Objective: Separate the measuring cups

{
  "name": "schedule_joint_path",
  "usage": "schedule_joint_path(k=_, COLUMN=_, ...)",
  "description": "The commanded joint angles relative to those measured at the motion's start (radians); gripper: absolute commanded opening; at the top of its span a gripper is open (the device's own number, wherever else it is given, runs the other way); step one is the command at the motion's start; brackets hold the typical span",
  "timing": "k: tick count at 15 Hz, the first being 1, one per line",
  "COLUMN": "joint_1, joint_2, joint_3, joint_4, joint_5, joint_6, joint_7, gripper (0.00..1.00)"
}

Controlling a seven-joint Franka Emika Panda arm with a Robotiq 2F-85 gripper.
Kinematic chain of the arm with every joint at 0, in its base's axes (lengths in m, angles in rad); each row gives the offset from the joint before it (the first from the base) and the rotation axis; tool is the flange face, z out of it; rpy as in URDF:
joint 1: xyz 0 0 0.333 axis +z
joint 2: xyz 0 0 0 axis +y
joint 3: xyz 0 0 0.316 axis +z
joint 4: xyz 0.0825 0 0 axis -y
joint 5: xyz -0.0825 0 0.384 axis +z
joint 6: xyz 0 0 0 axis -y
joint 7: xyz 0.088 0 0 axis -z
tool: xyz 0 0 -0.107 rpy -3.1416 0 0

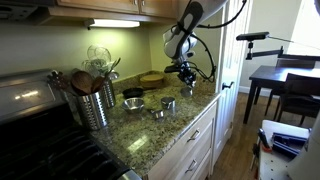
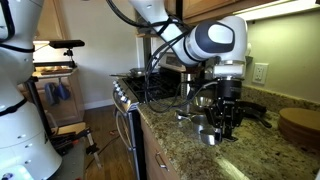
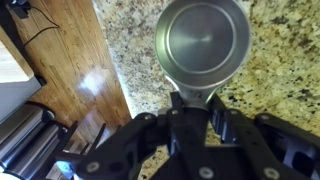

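Note:
My gripper will next lower the held cup onto the bare granite and let go of the handle, because the granite is just below my gripper, clear of the other measuring cups.
My gripper (image 3: 197, 108) is shut on the flat handle of a shiny silver measuring cup (image 3: 207, 40). The cup's round bowl sticks out past the fingers, open side toward the wrist camera, over the granite near the counter's edge. In both exterior views the gripper (image 1: 185, 74) (image 2: 222, 118) hangs low over the counter, with the held cup (image 2: 207, 133) just below it. Other silver measuring cups (image 1: 157, 113) (image 1: 168, 103) (image 1: 133, 103) sit apart on the counter, between the gripper and the canister. I cannot tell whether the held cup touches the counter.
A ribbed steel canister of wooden spoons (image 1: 97, 103) stands by the stove (image 1: 40, 140). A round wooden board (image 2: 298, 125) lies behind the gripper. The granite counter's edge (image 3: 125, 85) drops to a wood floor. A dark table (image 1: 270, 80) stands beyond.

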Motion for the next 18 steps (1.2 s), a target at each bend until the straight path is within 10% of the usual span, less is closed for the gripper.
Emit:
schedule_joint_path(k=1, joint_1=-0.018, joint_2=0.013, joint_3=0.018, joint_4=-0.001, joint_5=0.024, joint_6=0.021, joint_7=0.002, gripper=0.13)
schedule_joint_path(k=10, joint_1=-0.017, joint_2=0.06, joint_3=0.029, joint_4=0.005, joint_5=0.066, joint_6=0.052, joint_7=-0.005, gripper=0.14)
schedule_joint_path(k=13, joint_1=-0.012, joint_2=0.062, joint_3=0.031, joint_4=0.001, joint_5=0.07, joint_6=0.053, joint_7=-0.008, gripper=0.57)
schedule_joint_path(k=18, joint_1=-0.001, joint_2=0.041, joint_3=0.035, joint_4=-0.02, joint_5=0.059, joint_6=0.048, joint_7=-0.011, gripper=0.87)
